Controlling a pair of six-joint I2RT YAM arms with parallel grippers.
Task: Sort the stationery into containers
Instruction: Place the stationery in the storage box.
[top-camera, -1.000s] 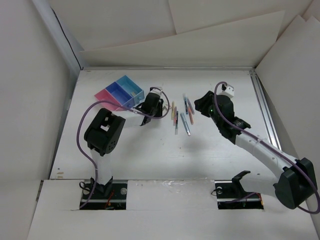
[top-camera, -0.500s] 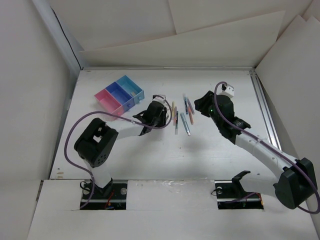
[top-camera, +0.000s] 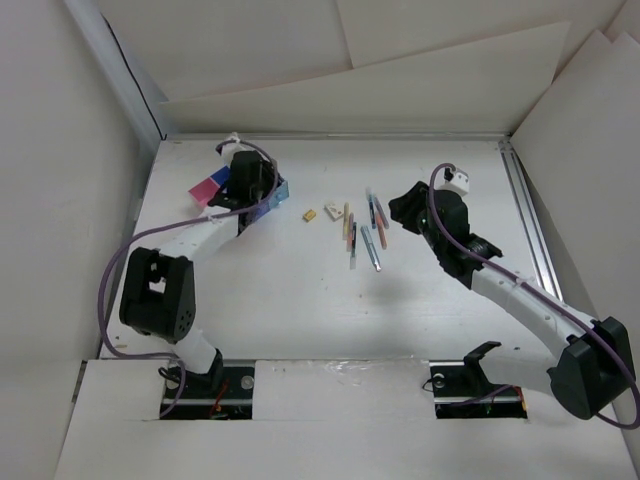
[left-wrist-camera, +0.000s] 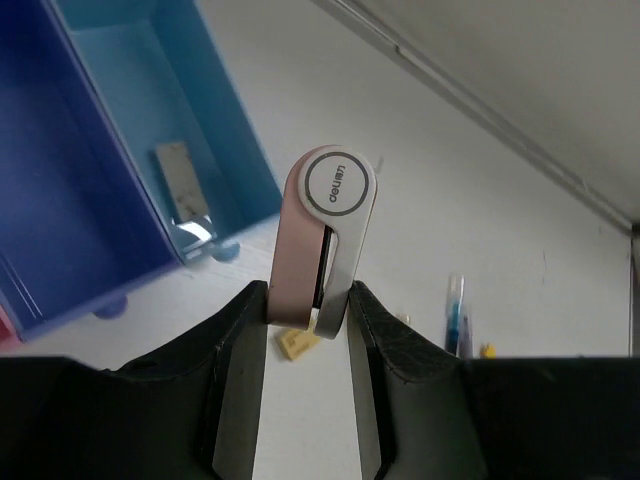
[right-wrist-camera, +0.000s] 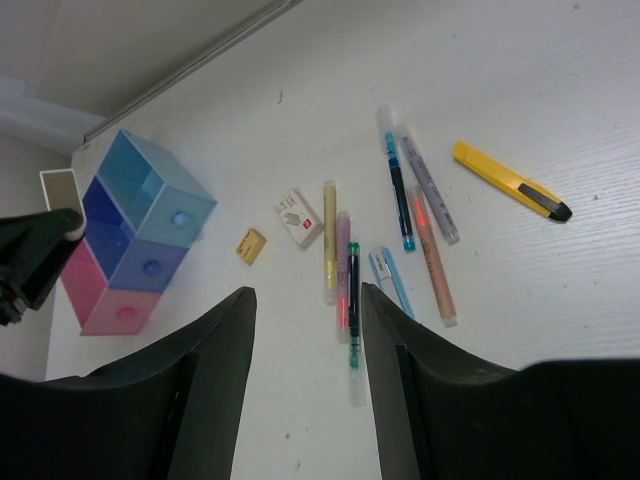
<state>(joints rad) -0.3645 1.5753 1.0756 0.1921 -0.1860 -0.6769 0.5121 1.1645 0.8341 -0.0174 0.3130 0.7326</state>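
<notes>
To get over the light blue bin, my left gripper will lower and shift away from my base first.
My left gripper is shut on a pink and grey folded piece with a round cap. It holds the piece above the joined bins, beside the light blue bin, which holds a grey stub. A dark blue bin adjoins it. In the top view the left gripper covers most of the bins. My right gripper is open and empty above the row of pens. It shows in the top view just right of the pens.
A yellow eraser and a white eraser lie left of the pens. A yellow cutter lies at the right. The bins stand at far left. A metal rail edges the table's right side.
My left arm has swung from beside the pens back and left to over the bins, carrying the pink and grey piece. The two erasers are now uncovered. The right arm has not moved.
</notes>
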